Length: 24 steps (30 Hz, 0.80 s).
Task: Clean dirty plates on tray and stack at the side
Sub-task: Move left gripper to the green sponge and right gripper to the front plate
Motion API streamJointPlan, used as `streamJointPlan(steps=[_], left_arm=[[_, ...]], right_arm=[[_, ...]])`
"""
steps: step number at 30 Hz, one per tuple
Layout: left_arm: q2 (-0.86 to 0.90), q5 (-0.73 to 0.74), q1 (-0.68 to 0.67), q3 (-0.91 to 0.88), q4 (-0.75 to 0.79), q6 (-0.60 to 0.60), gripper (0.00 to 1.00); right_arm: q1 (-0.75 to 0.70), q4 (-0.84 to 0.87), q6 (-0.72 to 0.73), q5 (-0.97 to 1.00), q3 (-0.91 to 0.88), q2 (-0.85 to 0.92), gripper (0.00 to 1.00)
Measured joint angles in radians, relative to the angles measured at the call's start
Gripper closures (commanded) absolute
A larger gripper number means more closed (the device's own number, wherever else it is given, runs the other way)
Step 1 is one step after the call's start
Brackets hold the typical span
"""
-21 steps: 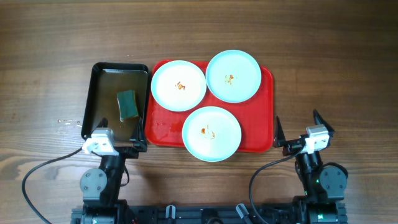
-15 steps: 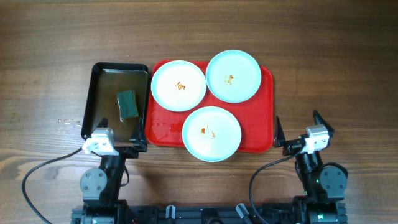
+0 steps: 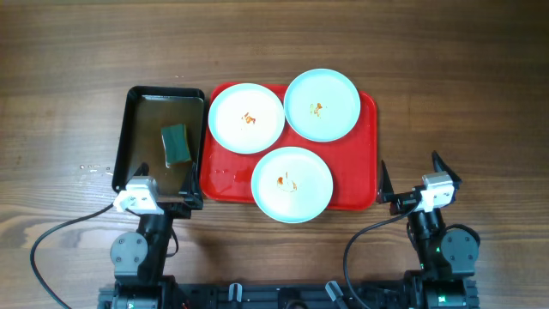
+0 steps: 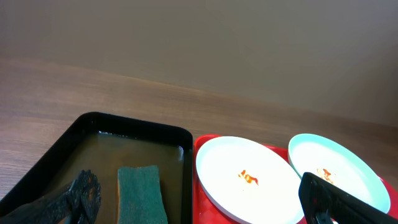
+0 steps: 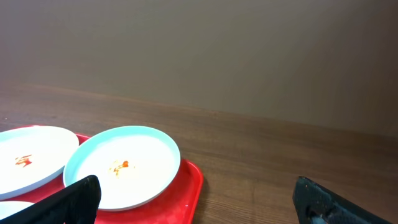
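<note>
I will next move my right gripper across and tip it down onto the front plate's closest rim [image 3: 330, 182], because that rim is to the gripper's left in the overhead view.
Three pale mint-white plates lie on the red tray [image 3: 364, 184]: one at the back left [image 3: 246, 118], one at the back right [image 3: 322, 104], one at the front [image 3: 292, 184]. Each has small orange-red smears in its middle. My left gripper [image 3: 159, 199] is open and empty at the near edge of the black tray. My right gripper [image 3: 413, 176] is open and empty, to the right of the red tray's near corner. The left wrist view shows the back-left plate [image 4: 245, 177] and the back-right plate [image 4: 339, 171]. The right wrist view shows the back-right plate [image 5: 124, 165].
A black tray [image 3: 137, 129] holding brownish water and a green sponge [image 3: 176, 143] stands left of the red tray; the sponge also shows in the left wrist view [image 4: 142, 196]. Bare wooden table lies around both trays.
</note>
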Motion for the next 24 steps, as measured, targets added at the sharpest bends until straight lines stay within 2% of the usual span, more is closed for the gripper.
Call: streamJointPlan(steps=[15, 22, 24], left_arm=[[0.000, 0.000, 0.000, 0.000, 0.000, 0.000, 0.00], [0.035, 0.000, 0.000, 0.002, -0.005, 0.000, 0.00], [0.077, 0.000, 0.000, 0.024, -0.048, 0.000, 0.00]], right_arm=[[0.000, 0.000, 0.000, 0.000, 0.000, 0.000, 0.00], [0.000, -0.005, 0.092, 0.000, 0.006, 0.005, 0.00], [0.000, -0.039, 0.107, 0.000, 0.047, 0.046, 0.00]])
